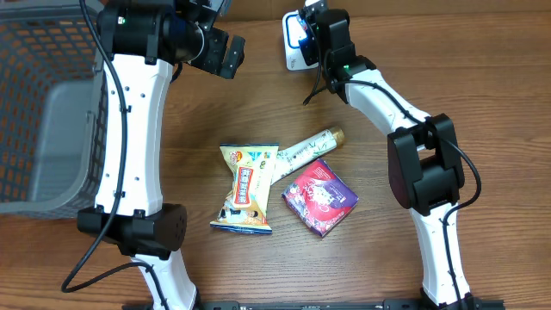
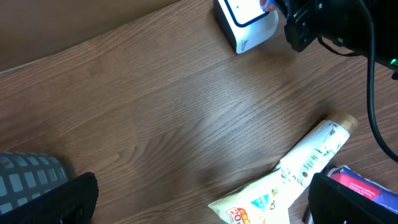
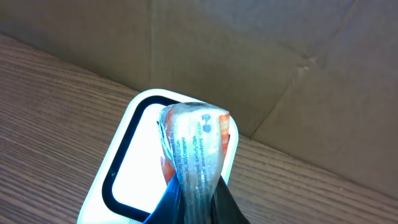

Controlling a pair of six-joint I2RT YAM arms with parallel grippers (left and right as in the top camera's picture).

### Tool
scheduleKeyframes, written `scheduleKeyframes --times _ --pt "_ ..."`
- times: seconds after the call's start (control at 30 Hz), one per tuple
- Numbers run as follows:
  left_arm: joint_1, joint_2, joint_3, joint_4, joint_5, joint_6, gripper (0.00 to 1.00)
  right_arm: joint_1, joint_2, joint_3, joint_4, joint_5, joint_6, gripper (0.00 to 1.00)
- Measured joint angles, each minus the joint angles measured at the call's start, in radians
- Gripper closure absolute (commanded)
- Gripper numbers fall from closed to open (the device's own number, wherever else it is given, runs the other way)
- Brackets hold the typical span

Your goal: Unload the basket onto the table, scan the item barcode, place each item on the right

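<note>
The item needs to get over bare wood at the right in the overhead view, so my right gripper will first carry it away from the scanner, back toward my base.
My right gripper is shut on the item, a small clear-and-orange packet, pinched at its lower seam. The packet stands upright in front of the lit window of the white scanner. From overhead, the right gripper sits at the back of the table right against the scanner; the packet is mostly hidden there. My left gripper hovers open at the back left, with nothing between its fingers. In the left wrist view the scanner and a sliver of the orange packet appear top right.
A yellow snack bag, a white tube and a purple box lie mid-table. A grey mesh basket stands at the left edge. Cardboard walls rise behind the scanner.
</note>
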Motion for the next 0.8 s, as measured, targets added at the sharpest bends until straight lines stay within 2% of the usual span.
scheduleKeyframes --times 0.57,0.8 --pt "0.000 0.000 0.000 0.000 0.000 0.000 0.00 0.016 0.000 0.023 -0.082 0.047 -0.071 0.96" --pt "0.000 0.000 0.000 0.000 0.000 0.000 0.00 0.034 -0.076 0.079 -0.423 0.071 -0.024 0.96"
